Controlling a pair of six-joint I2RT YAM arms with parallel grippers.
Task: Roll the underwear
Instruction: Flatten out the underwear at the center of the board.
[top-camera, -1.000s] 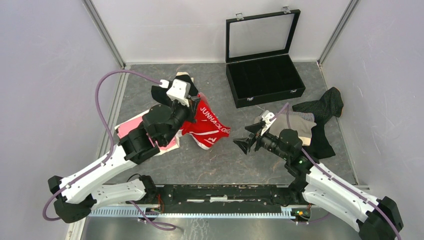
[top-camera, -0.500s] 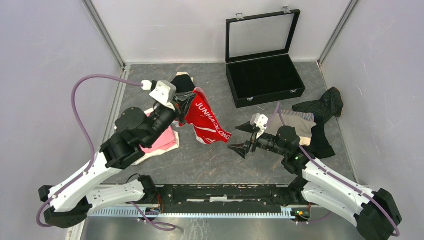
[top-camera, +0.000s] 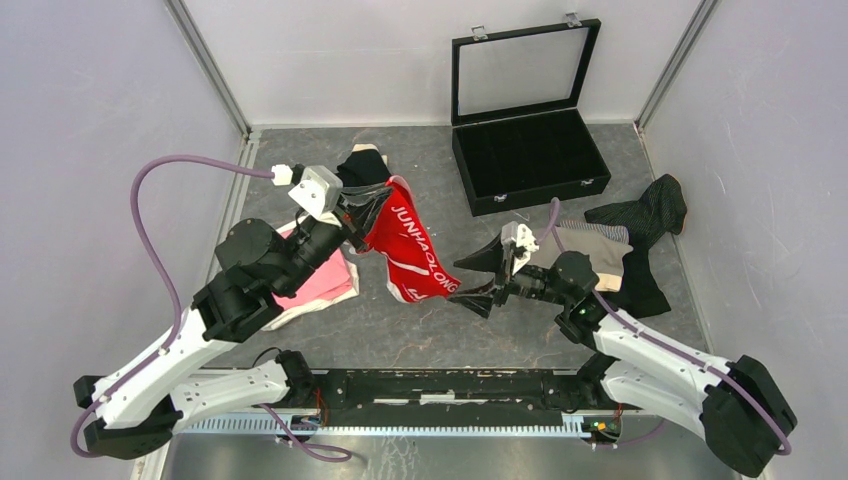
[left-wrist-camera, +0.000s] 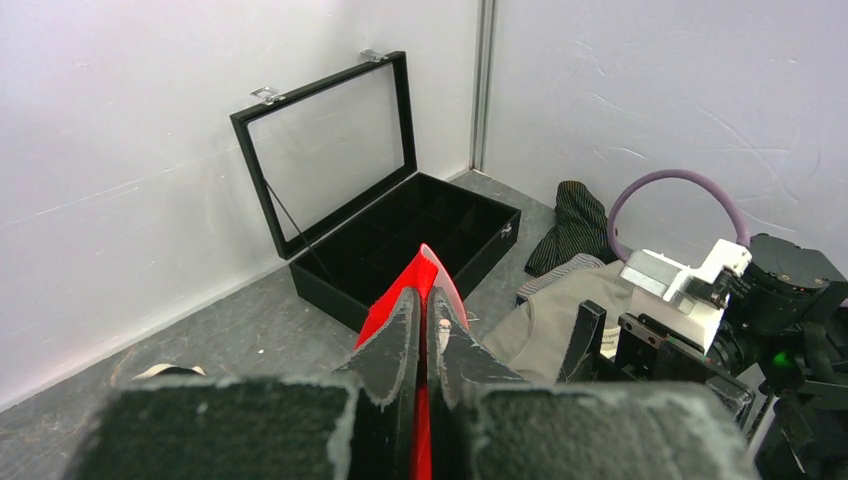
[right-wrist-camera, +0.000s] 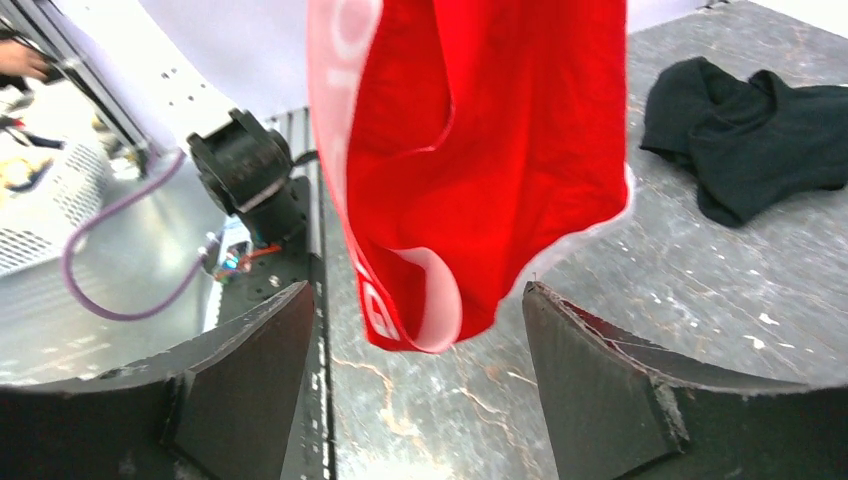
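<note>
Next, the left gripper lowers the red edge to the table, then releases it, to get the underwear laid out flat at the center of the board.
My left gripper (top-camera: 356, 214) is shut on the upper edge of the red underwear with white lettering (top-camera: 408, 250) and holds it hanging above the table. In the left wrist view the fingers (left-wrist-camera: 400, 335) pinch the red cloth (left-wrist-camera: 432, 268). My right gripper (top-camera: 470, 283) is open and empty just right of the cloth's lower end. In the right wrist view the red underwear (right-wrist-camera: 470, 150) hangs in front of the open gripper (right-wrist-camera: 415, 292). The black piece (top-camera: 362, 168) lies behind the left gripper, the pink one (top-camera: 325, 278) under the left arm.
The open black glass-lidded case (top-camera: 530, 150) stands at the back centre-right. The beige piece (top-camera: 598, 250) and the dark pinstriped piece (top-camera: 652, 212) lie at the right, partly under the right arm. The black piece (right-wrist-camera: 760, 130) also shows in the right wrist view.
My left arm drew back to the left and raised the red underwear off the table. My right gripper moved left and came close to its hanging lower end, still open.
</note>
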